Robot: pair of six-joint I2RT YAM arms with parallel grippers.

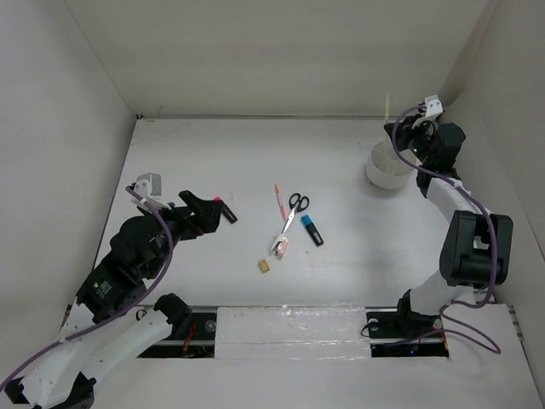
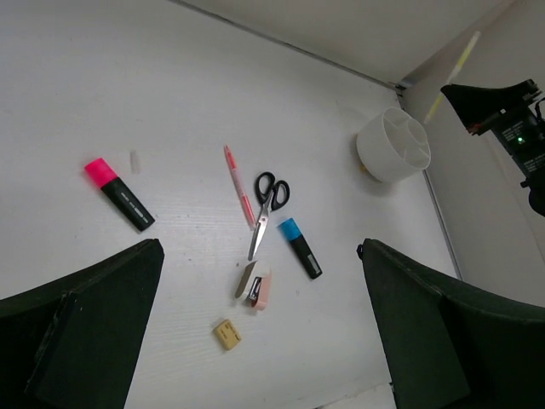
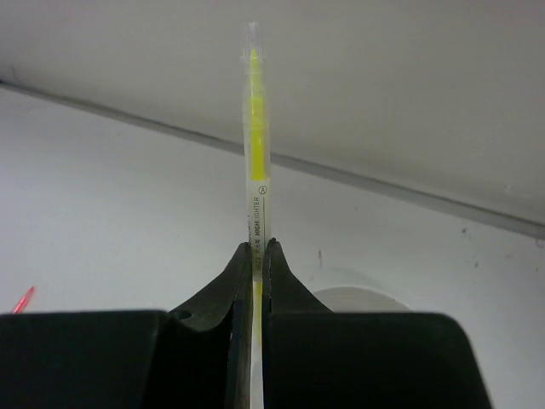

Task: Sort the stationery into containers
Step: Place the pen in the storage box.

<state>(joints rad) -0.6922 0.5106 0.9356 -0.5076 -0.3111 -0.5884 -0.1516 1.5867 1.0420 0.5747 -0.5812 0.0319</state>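
Note:
The upright stick still hangs above the tub's rim, so the right gripper should next bring it down into the round white tub's section nearest the scissors (image 1: 381, 159) and let it go.
My right gripper (image 3: 256, 249) is shut on the pale yellow stick (image 3: 255, 153) and holds it upright above the round white tub (image 1: 388, 168) at the back right. The tub's rim shows below the jaws in the right wrist view (image 3: 353, 300). My left gripper (image 1: 220, 209) is open and empty, above the table's left part. The black-handled scissors (image 2: 266, 209), thin red pen (image 2: 238, 185), blue-capped marker (image 2: 300, 247), pink-capped marker (image 2: 119, 194), a tan eraser (image 2: 226, 333) and a pink-and-white stapler (image 2: 255, 285) lie on the table.
The white table (image 1: 341, 273) has walls at the back and on both sides. The tub stands close to the back right corner. The loose items lie together mid-table; the pink-capped marker lies apart to their left, under my left gripper in the top view.

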